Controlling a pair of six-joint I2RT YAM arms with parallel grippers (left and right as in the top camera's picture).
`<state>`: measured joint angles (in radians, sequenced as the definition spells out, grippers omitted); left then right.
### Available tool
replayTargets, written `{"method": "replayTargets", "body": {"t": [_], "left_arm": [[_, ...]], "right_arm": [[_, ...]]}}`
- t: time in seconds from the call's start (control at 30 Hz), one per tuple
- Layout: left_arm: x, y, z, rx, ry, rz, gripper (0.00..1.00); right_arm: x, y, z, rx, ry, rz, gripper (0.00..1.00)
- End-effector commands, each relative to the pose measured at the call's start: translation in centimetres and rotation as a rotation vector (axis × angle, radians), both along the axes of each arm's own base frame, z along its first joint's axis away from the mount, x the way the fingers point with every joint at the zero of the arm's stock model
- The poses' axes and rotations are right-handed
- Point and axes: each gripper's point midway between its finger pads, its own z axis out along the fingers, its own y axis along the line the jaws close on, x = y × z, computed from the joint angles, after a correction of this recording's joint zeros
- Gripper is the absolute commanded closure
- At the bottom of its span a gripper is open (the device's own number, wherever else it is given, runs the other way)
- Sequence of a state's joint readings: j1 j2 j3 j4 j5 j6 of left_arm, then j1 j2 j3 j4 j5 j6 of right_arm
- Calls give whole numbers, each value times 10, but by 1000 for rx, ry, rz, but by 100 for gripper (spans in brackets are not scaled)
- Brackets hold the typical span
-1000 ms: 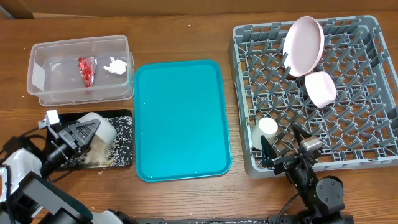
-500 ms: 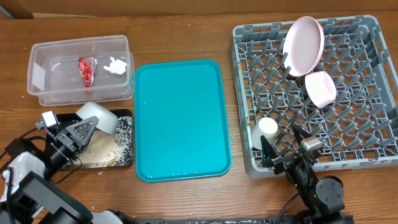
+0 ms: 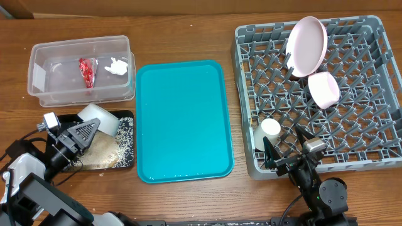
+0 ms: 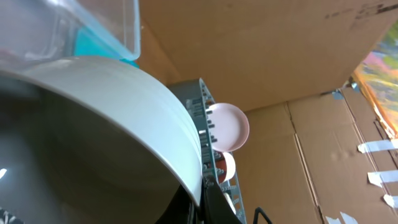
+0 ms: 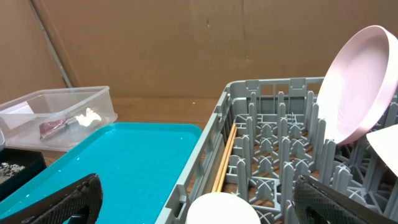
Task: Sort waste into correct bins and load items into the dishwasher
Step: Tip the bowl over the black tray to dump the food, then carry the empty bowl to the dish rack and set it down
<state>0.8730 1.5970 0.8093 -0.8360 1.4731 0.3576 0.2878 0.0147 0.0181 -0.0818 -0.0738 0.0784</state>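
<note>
I should next carry the bowl in my left gripper across to the right in the overhead view, onto the empty rack wires by the plate, and let go of its rim.
My left gripper [image 3: 93, 127] is shut on the rim of the off-white bowl [image 3: 98, 115], which is tilted over the far end of the black tray [image 3: 130, 115]. Up close the bowl [image 4: 112, 118] fills the left wrist view, its rim pinched between the fingers [image 4: 214, 202]. Rice [image 3: 125, 133] and a brown lump [image 3: 104, 150] lie in the tray. The clear tub [image 3: 38, 75] holds the red wrapper [image 3: 86, 70] and the white tissue [image 3: 115, 65]. The grey rack [image 3: 251, 94] carries the plate [image 3: 306, 47], pink bowl [image 3: 323, 89], white cup [image 3: 271, 129] and chopsticks [image 5: 225, 155]. My right gripper [image 3: 289, 150] stands open at the rack's near left corner, above the cup [image 5: 221, 210].
A teal serving tray [image 3: 184, 121] lies between the bins and the rack, with nothing on it. Cardboard walls stand behind the table. The left arm's cables trail off the table's near left corner.
The left gripper has swung the bowl back toward the tray's far end, uncovering the rice and brown lump. The right arm has not moved.
</note>
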Motion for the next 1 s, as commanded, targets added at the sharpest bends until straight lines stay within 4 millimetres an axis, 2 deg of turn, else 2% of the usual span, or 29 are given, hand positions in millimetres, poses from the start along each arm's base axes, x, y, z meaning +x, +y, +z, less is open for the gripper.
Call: {"method": "replayTargets", "body": {"t": [0.0, 0.13, 0.17, 0.27, 0.43, 0.53, 0.6, 0.67, 0.77, 0.97], "left_arm": [[-2, -3, -3, 19, 27, -4, 96], [0, -10, 3, 70, -67, -37, 96], [0, -12, -1, 104, -67, -49, 96], [4, -15, -15, 99, 44, -66, 96], [10, -50, -16, 117, 64, -194, 96], [15, -84, -16, 152, 96, -319, 96], [19, -115, -6, 186, 88, -436, 96], [23, -137, 2, 222, 80, -515, 96], [33, -183, 29, 280, 23, -654, 96], [51, -265, 89, 313, -152, -797, 96]], "right_arm": [[1, -2, -2, 5, -2, -9, 0], [1, -2, -2, 4, -2, -9, 0], [1, -2, -2, 4, -2, -10, 0], [1, -2, -2, 4, -2, -9, 0], [1, -2, -2, 4, -2, -9, 0], [1, -2, -2, 4, -2, -10, 0], [1, -2, -2, 4, -2, -10, 0], [1, -2, -2, 4, -2, -10, 0], [1, -2, -2, 4, -2, -10, 0], [1, -2, -2, 4, -2, -9, 0]]}}
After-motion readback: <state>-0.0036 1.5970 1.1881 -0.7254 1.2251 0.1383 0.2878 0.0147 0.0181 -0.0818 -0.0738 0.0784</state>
